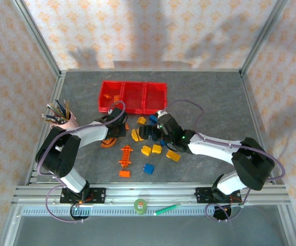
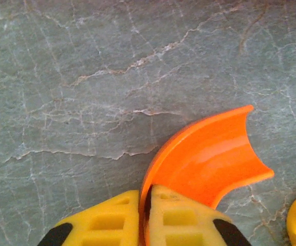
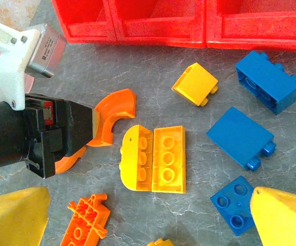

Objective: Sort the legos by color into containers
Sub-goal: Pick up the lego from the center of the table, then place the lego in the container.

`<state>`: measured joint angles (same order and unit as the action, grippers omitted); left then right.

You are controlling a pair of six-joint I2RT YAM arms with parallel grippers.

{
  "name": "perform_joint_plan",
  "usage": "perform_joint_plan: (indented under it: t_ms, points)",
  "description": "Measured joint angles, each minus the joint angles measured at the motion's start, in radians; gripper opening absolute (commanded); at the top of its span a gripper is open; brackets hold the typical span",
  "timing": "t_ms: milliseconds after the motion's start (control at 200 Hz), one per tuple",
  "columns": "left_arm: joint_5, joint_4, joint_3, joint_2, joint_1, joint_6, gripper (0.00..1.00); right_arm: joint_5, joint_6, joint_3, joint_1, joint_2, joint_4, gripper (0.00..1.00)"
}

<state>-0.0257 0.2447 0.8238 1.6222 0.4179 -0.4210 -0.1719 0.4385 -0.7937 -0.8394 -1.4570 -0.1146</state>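
Observation:
The red container nearest the pencils already has orange pieces in it, so my left gripper should go up and outward over it and let go of the arch [image 2: 209, 154].
My left gripper [image 2: 145, 215] is shut on the thin edge of the orange arch [image 2: 209, 154], which rests low on the grey table. From above, that left gripper [image 1: 118, 132] is in front of the three joined red containers [image 1: 155, 84]. My right gripper [image 3: 148, 220] is open, hanging above two yellow legos [image 3: 153, 159] that lie side by side. In the right wrist view the arch [image 3: 114, 110] pokes out of the black left gripper [image 3: 61, 136]. Blue legos [image 3: 240, 136], a yellow brick [image 3: 194, 84] and the spiky orange piece [image 3: 85, 223] lie around.
A pink cup of pencils [image 1: 66, 119] stands at the left. A green tape roll [image 1: 140, 205] and a green pen [image 1: 167, 208] lie on the front rail. More loose legos, orange [image 1: 124, 173], blue [image 1: 148, 168] and yellow [image 1: 173, 155], are scattered between the arms.

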Motion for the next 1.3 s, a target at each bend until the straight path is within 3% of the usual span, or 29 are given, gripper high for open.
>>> perform_joint_plan:
  t_ms: [305, 531, 821, 941, 1301]
  points:
    - [0.018, -0.008, -0.011, -0.019, -0.002, -0.014, 0.0, 0.0, 0.0, 0.0, 0.0, -0.002, -0.005, 1.0]
    - [0.027, 0.027, -0.021, -0.118, -0.01, -0.03, 0.0, 0.0, 0.0, -0.012, 0.0, -0.002, -0.004, 1.0]
    - [0.02, 0.064, 0.084, -0.206, -0.14, -0.053, 0.0, -0.001, -0.002, -0.125, 0.023, -0.014, -0.002, 1.0]
    - [0.018, 0.076, 0.225, -0.142, -0.185, -0.053, 0.0, -0.008, -0.002, -0.167, 0.058, -0.049, -0.005, 1.0]
    - [-0.03, 0.126, 0.681, 0.273, -0.257, -0.05, 0.0, -0.017, -0.019, -0.199, 0.109, -0.116, -0.004, 1.0]
